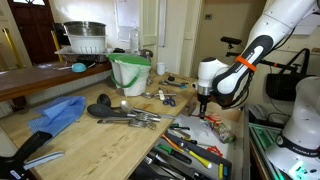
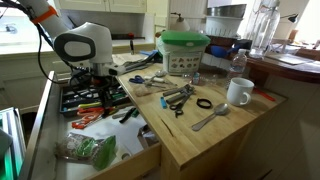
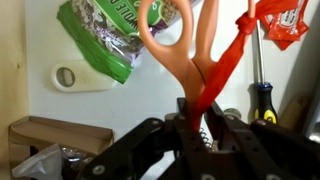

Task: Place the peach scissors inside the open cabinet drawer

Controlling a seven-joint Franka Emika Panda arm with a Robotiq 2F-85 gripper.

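Note:
I need to turn and lower my gripper toward the bare, pale patch of the drawer bottom below it, beside the green bag, to release the peach scissors.
In the wrist view my gripper is shut on the peach scissors. It grips them near the pivot, and the pale orange handle loops point away from the jaws; the blades are hidden inside the fingers. Below lies the pale floor of the open cabinet drawer. In both exterior views the gripper hangs just above the drawer, which is pulled out of the wooden counter and full of tools. The scissors can be made out there, orange at the gripper's tip.
The drawer holds a green bag, a white object with a hole, a red packet, a screwdriver and a cardboard box. On the counter are a white bucket, a blue cloth, a white mug and loose tools.

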